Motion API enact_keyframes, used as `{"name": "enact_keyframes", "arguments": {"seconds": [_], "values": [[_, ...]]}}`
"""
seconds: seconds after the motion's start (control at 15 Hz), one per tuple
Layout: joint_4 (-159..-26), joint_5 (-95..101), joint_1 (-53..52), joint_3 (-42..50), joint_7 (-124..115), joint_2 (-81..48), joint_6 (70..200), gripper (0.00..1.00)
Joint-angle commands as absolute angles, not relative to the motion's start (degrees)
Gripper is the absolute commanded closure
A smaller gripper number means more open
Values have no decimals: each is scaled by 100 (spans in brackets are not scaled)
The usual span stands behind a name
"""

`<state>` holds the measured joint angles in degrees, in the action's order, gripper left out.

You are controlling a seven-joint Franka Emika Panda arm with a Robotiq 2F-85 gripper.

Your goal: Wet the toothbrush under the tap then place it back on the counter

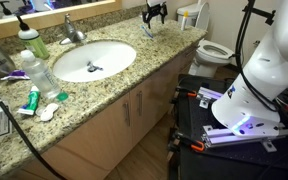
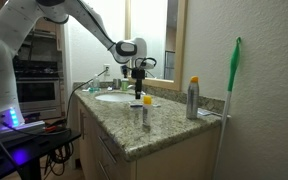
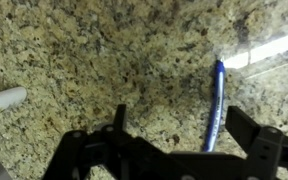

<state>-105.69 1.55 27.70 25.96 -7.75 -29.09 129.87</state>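
Next, my gripper shifts toward the right in the wrist view and lowers onto the toothbrush's handle (image 3: 215, 113), since the toothbrush lies nearer one open finger.
The toothbrush (image 3: 216, 100), a thin blue and white stick, lies flat on the speckled granite counter (image 3: 84, 50) in the wrist view. My gripper (image 3: 184, 128) is open above it. The brush lies between the two black fingers, close to the right one, and neither finger touches it. In both exterior views the gripper (image 1: 154, 14) (image 2: 139, 88) hangs over the counter (image 1: 134, 75) end beyond the white basin (image 1: 94, 60), away from the chrome tap (image 1: 74, 32).
A clear bottle with a white cap (image 1: 39, 70), a green bottle (image 1: 31, 42) and a green-and-white tube (image 1: 29, 100) stand beyond the basin. A spray can (image 2: 193, 98) and a small yellow-capped bottle (image 2: 146, 108) stand near the gripper. A toilet (image 1: 216, 50) is past the counter's end.
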Motion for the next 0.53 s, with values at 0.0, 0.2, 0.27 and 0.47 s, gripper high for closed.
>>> {"name": "enact_keyframes", "arguments": {"seconds": [0.0,0.2,0.27,0.47], "values": [[-10704,-334,3028,2355,-599,-2780,13139,0],[-10660,-905,3131,2231,-642,-2899,13180,0],[-10559,-650,2995,2362,-752,-2913,13042,0],[-10552,-668,2998,2355,-758,-2916,13041,0]]}}
